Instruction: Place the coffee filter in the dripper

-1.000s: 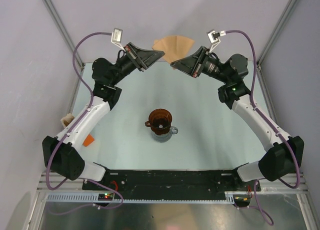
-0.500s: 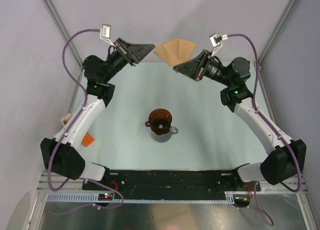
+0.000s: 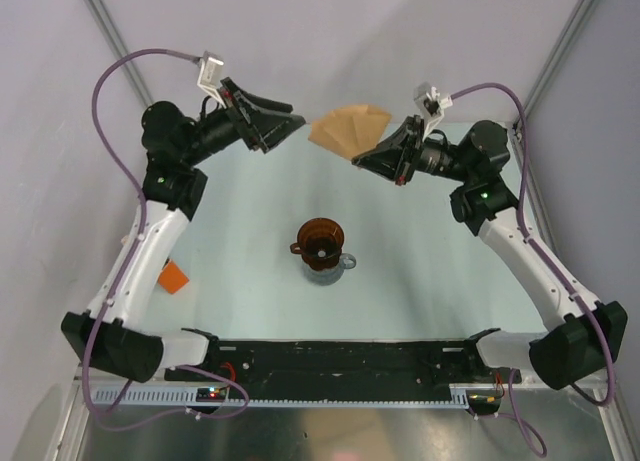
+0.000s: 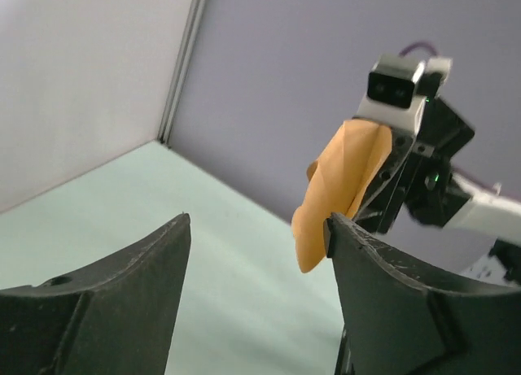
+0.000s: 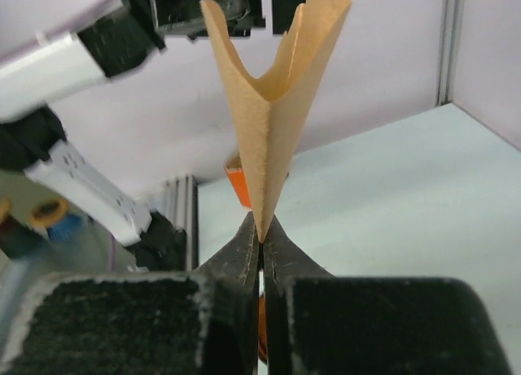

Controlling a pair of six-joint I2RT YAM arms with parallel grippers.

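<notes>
My left gripper will next move back and across onto the filter's fanned loose edge, because that edge is just to its right in the top view.
The tan paper coffee filter (image 3: 347, 130) hangs in the air over the far edge of the table, partly spread into a cone. My right gripper (image 3: 357, 160) is shut on its pointed end (image 5: 262, 228), and the filter (image 5: 273, 106) fans upward from the jaws. My left gripper (image 3: 293, 119) is open just left of the filter with nothing between its fingers. In the left wrist view, the filter (image 4: 340, 188) shows beyond the right fingertip (image 4: 335, 228). The dark reddish-brown dripper (image 3: 320, 239) sits upright mid-table on a glass jug (image 3: 338, 265), well below and in front of both grippers.
A small orange box (image 3: 172, 278) lies near the table's left edge beside the left arm; it also shows behind the filter as the orange box (image 5: 240, 184). Metal frame posts and grey walls close in the back corners.
My left gripper has opened, let go of the filter and drawn back to the left. The right gripper still grips the filter, shifted slightly right and lower.
</notes>
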